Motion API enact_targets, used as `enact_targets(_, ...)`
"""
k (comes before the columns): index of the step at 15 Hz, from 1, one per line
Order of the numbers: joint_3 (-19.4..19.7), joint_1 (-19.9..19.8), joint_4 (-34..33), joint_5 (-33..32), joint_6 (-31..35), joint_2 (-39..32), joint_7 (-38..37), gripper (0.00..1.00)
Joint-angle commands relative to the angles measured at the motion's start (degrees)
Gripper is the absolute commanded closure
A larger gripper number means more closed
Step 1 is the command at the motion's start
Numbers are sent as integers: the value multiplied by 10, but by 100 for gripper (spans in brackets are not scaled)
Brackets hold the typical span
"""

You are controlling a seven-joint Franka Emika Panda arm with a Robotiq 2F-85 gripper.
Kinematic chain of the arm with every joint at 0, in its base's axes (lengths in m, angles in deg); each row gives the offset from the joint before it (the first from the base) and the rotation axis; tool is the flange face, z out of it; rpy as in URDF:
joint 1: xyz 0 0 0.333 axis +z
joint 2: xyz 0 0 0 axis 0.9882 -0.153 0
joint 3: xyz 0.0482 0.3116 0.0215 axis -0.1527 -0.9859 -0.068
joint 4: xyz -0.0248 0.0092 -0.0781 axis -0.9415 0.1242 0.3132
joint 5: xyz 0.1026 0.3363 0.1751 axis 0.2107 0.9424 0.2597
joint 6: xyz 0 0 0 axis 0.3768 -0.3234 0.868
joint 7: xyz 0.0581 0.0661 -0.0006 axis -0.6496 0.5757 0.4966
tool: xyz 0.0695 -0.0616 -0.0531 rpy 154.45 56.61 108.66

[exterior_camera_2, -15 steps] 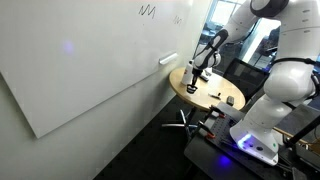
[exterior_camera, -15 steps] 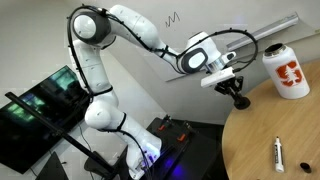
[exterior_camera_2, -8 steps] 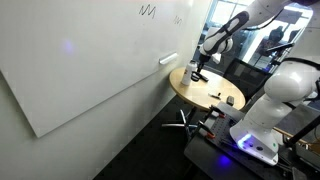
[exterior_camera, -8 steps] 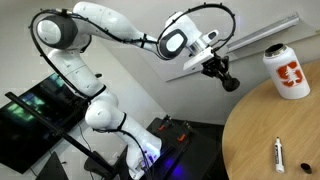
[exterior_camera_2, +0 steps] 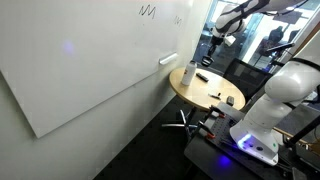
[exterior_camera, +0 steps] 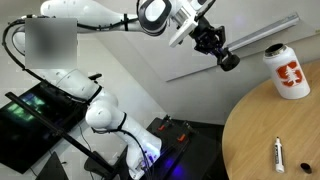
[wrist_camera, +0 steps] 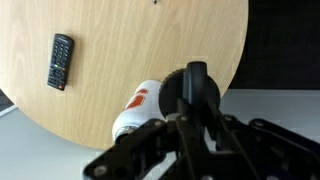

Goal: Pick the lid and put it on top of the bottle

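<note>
Next, my gripper carries the lid outward from beside the bottle, then lowers and releases it there. The white bottle's top (exterior_camera: pixel 276 50) lies outward of and below my gripper.
The white bottle (exterior_camera: pixel 287 70) with an orange-red logo stands upright near the far edge of the round wooden table (exterior_camera: pixel 270 135). It also shows in an exterior view (exterior_camera_2: pixel 188 75) and in the wrist view (wrist_camera: pixel 138 108). My gripper (exterior_camera: pixel 222 57) is raised high above the table, to the side of the bottle, and is shut on the small black lid (exterior_camera: pixel 229 61). In the wrist view the lid (wrist_camera: pixel 196 90) sits between the fingers (wrist_camera: pixel 195 112) and hides part of the bottle.
A slim white marker pen (exterior_camera: pixel 279 154) lies on the table near its front. A black remote control (wrist_camera: pixel 60 61) lies on the wood. A whiteboard (exterior_camera_2: pixel 90 60) stands beside the table, and a dark monitor (exterior_camera: pixel 40 110) stands by the robot base.
The arm has lifted the gripper and the lid up from near the table edge to well above bottle height. The bottle and marker have not moved.
</note>
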Motion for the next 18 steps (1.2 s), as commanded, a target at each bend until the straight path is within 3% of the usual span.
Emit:
enact_targets(1,22,13,-85,21,-69,-57,25,95)
enact_targets(3,19,13,-67,-1,-60,-50,17,95)
enact_targets(4,21,10,-58,7,-49,-40,15,80)
enact_targets(8,19,12,-59,6,-49,-53,16,80)
enact_targets(9,19,13,-79,12,-53,-70,-11,95)
enact_targets(13,17,9,-171,52,-83,-131,-64,95)
enact_targets(18,6,-3,-316,67,-169,-237,-96,95)
